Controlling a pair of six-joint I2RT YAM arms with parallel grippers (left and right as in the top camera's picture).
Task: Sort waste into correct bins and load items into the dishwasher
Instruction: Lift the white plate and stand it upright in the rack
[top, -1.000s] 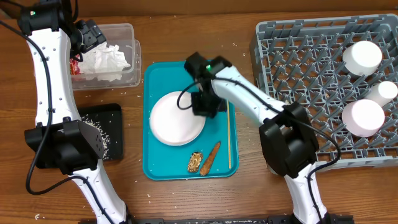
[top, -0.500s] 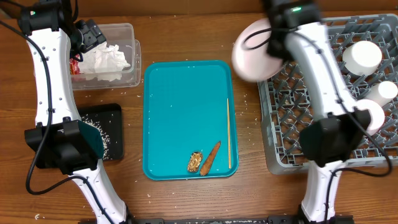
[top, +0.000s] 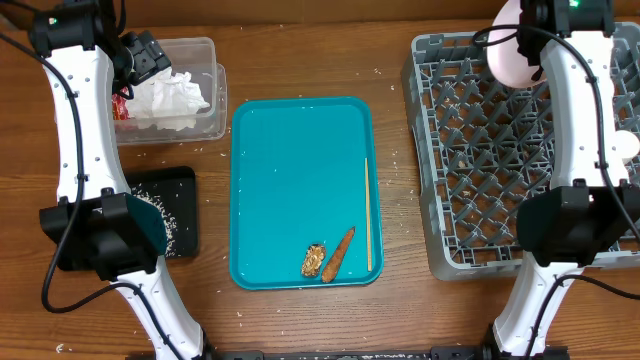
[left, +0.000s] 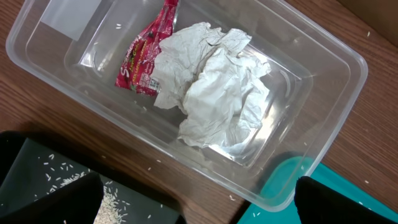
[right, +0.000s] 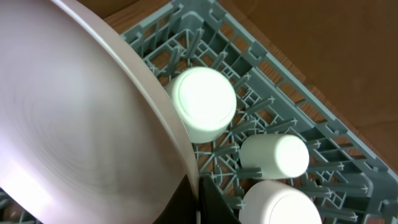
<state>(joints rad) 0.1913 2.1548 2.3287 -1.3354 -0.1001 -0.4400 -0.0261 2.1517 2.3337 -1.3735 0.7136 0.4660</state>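
The right gripper lowers the plate (top: 508, 50) next toward the empty rack wires below, to the left in the overhead view, clear of the cups, and releases it.
My right gripper (top: 533, 48) (right: 199, 202) is shut on the rim of a large pale-pink plate (top: 508, 50) (right: 81, 124), which hangs tilted over the back of the grey dish rack (top: 480, 150). A bowl (right: 202, 102) and two cups (right: 277, 155) stand in the rack (right: 249, 37) below. My left gripper (top: 148, 52) (left: 199, 211) hovers open over the clear tub (top: 205, 60) (left: 323, 56). The tub holds white napkins (top: 175, 95) (left: 217, 93) and a red wrapper (left: 146, 59). A carrot-like stick (top: 340, 252) and a brown lump (top: 314, 260) lie on the teal tray (top: 290, 170).
The black tray (top: 175, 190) (left: 37, 180) with white crumbs (top: 158, 215) (left: 112, 202) sits in front of the tub. A thin wooden stick (top: 367, 213) lies along the teal tray's right side. A white cup (top: 625, 145) shows at the rack's right edge.
My right arm lifted the plate off the teal tray and carried it right and back over the rack. The left arm has not moved.
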